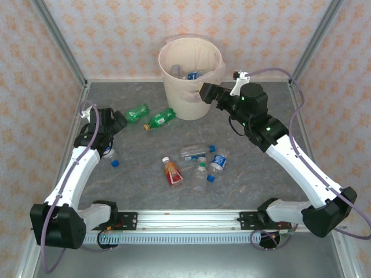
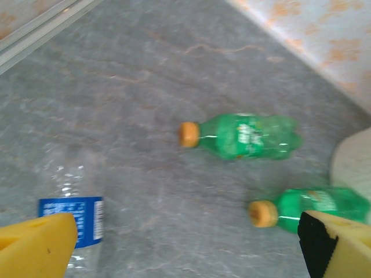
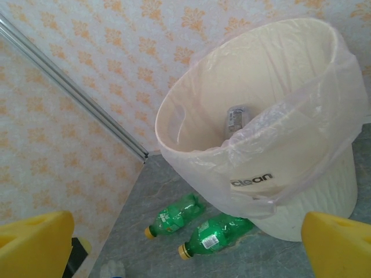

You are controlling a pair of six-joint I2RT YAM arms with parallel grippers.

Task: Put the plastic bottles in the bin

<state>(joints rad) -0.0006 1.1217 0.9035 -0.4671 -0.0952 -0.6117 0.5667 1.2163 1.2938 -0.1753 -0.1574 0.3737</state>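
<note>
My left gripper should next move back and come down on the blue-capped neck (image 1: pixel 114 160) of the clear blue-labelled bottle, because that end of the bottle points back toward my base.
The bin (image 1: pixel 186 101) stands at the back centre with a few clear bottles (image 1: pixel 184 72) inside. My right gripper (image 1: pixel 206 92) hangs open beside its right rim, holding nothing. In the right wrist view the bin (image 3: pixel 301 174) is close ahead, one clear bottle (image 3: pixel 236 119) inside it. Two green bottles (image 1: pixel 137 112) (image 1: pixel 160 119) lie left of the bin. My left gripper (image 1: pixel 119 120) is open just left of them; its wrist view shows both (image 2: pixel 246 136) (image 2: pixel 316 205), with a clear blue-labelled bottle (image 2: pixel 75 223) by the left finger. A red-orange bottle (image 1: pixel 172 172) and clear bottles (image 1: pixel 194 153) (image 1: pixel 218 162) lie mid-table.
Patterned walls and metal frame posts (image 1: pixel 61 43) close in the table on three sides. A slotted rail (image 1: pixel 185 223) runs along the near edge between the arm bases. Two of the middle bottles have blue caps.
</note>
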